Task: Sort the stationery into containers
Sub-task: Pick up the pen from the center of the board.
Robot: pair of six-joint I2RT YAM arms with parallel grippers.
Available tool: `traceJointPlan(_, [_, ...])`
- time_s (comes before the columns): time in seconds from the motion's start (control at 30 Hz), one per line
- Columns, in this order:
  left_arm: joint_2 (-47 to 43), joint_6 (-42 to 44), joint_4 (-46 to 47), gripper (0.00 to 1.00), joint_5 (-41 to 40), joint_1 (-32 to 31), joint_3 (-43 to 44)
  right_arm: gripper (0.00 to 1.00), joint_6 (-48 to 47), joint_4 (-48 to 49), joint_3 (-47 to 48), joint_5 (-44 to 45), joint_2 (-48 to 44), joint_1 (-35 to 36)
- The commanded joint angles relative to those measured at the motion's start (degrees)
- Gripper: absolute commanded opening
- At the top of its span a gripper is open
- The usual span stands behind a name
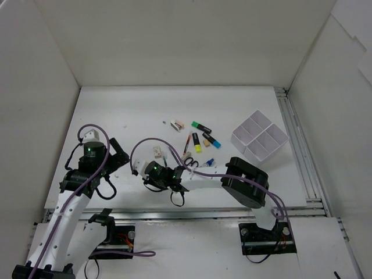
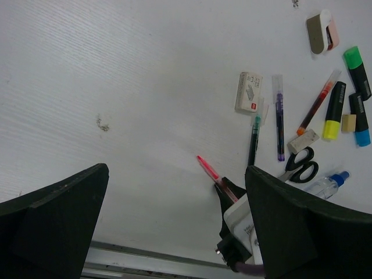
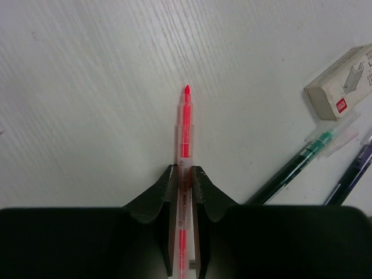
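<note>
The robot needs to move its left gripper to the right in the top view next, then down between the green and purple pens, because the small pale piece [image 1: 165, 155] [image 2: 265, 113] lies there.
My right gripper [image 3: 185, 174] is shut on a pink pen [image 3: 185, 125], which lies flat on the table with its tip pointing away from the jaws. The left wrist view shows the same pink pen [image 2: 208, 167] sticking out of the right gripper [image 2: 224, 187]. My left gripper [image 2: 177, 170] is open above bare table to the left, with nothing between its fingers. More stationery lies to the right: a green pen [image 2: 254, 139], a purple pen [image 2: 279, 125], scissors [image 2: 302, 165], a glue bottle [image 2: 328, 184] and a yellow highlighter [image 2: 334, 110]. The white divided tray [image 1: 242, 143] stands at the far right.
A small white box [image 3: 343, 90] and the green pen [image 3: 296, 165] lie just right of the held pen. Blue [image 2: 359, 119] and green [image 2: 356, 64] highlighters and beige erasers [image 2: 303, 140] lie beyond. White walls enclose the table, and a metal rail [image 1: 296, 145] runs along its right side.
</note>
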Motion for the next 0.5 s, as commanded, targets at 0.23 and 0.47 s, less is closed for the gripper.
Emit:
traceJointPlan(0.23, [14.4,8.8,11.4,0.99,9.8,-1.0,9.3,0.0,5.0,9.2,-14.8,1.4,-26.6,-4.1])
traceJointPlan(0.47, [28.3,19.2,13.2,0.99,9.6,-11.3,19.5,0.0,16.0,3.5,-24.4,10.3,-48.5,-17.4])
